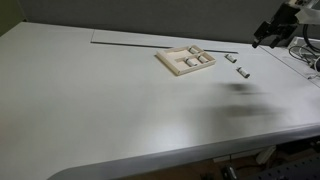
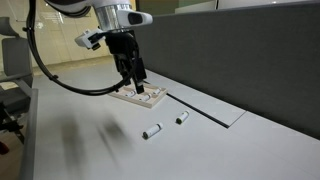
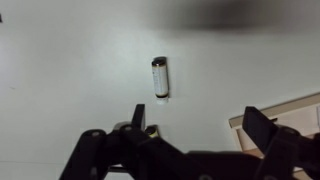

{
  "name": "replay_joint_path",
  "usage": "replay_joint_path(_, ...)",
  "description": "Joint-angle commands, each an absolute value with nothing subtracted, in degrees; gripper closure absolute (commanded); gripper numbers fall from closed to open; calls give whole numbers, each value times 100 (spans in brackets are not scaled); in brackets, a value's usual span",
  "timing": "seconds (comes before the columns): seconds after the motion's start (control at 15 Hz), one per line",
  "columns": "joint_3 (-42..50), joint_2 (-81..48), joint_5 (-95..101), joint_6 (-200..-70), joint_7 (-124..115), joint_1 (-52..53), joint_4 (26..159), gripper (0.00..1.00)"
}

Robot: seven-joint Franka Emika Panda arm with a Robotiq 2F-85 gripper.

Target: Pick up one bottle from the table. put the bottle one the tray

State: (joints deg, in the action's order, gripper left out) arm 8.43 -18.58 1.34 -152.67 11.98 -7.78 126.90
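My gripper has the small whitish bottle ahead of its fingers. I will next lower the gripper and move it over that bottle.
The beige tray [image 1: 182,64] lies on the white-grey table [image 1: 110,100]; it also shows in another exterior view [image 2: 138,98] and at the right edge of the wrist view [image 3: 300,108]. Two small whitish bottles lie on the table beside the tray, one nearer it [image 1: 229,58] [image 2: 181,118] and one farther out [image 1: 242,72] [image 2: 152,132]. In the wrist view one bottle [image 3: 159,77] lies ahead of the jaws. A second bottle [image 3: 152,130] peeks out beside the left finger. My gripper [image 3: 200,122] [image 2: 135,75] [image 1: 268,38] hangs above the table, open and empty.
A thin seam and recessed panel [image 1: 130,42] run along the table's far side. A dark partition wall [image 2: 260,50] stands behind the table. Cables and equipment [image 1: 305,50] sit at the table's end. The table's rounded front edge [image 1: 180,155] is near.
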Motion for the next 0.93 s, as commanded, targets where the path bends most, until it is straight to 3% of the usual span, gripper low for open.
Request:
replay_joint_path(0.0,756,-1845,194,-15257,1151,-863,12688,0)
replay_joint_path(0.87,688,-3859,616,-15403,1545,-1020,11275,0)
